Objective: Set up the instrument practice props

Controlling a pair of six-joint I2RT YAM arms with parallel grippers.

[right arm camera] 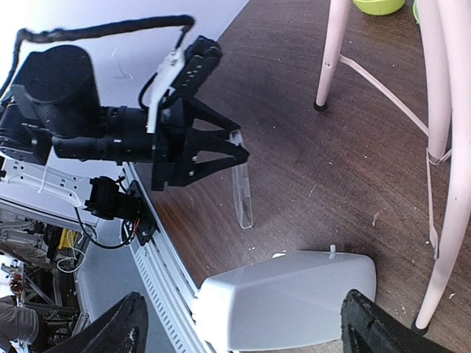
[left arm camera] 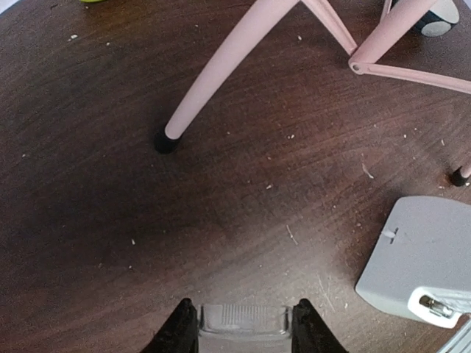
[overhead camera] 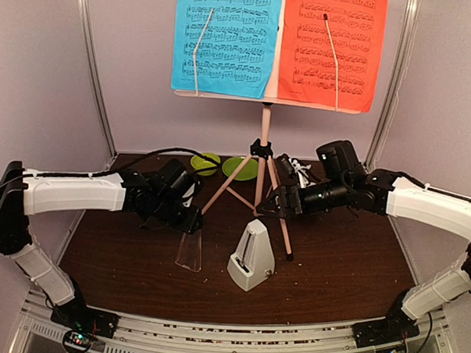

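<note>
I should move my left gripper down to lay the top of the clear cover on the bare tabletop (overhead camera: pixel 189 254) (left arm camera: pixel 246 328) beside the metronome, since the top of the cover is still held up over that spot.
The pale pink music stand (overhead camera: pixel 263 158) stands at the back of the table, with a blue sheet (overhead camera: pixel 224 39) and a red sheet (overhead camera: pixel 332 48) on its desk. In front of it stands the cream metronome (overhead camera: pixel 251 259), without its cover. My left gripper (overhead camera: pixel 190 225) is shut on the top of the clear cover (overhead camera: pixel 189 251), whose lower end is at the tabletop left of the metronome. The cover's ribbed end (left arm camera: pixel 243 322) shows between the left fingers (left arm camera: pixel 180 329). My right gripper (overhead camera: pixel 267 205) hangs open just above and behind the metronome (right arm camera: pixel 287 298), touching nothing.
A green bowl (overhead camera: pixel 205 163) and a green plate (overhead camera: pixel 240 167) lie behind the stand's legs, and a white-and-dark bowl (left arm camera: pixel 438 19) sits near them. The stand's pink legs (left arm camera: pixel 221 70) spread across the middle of the table. A metal rail (overhead camera: pixel 229 332) runs along the near edge.
</note>
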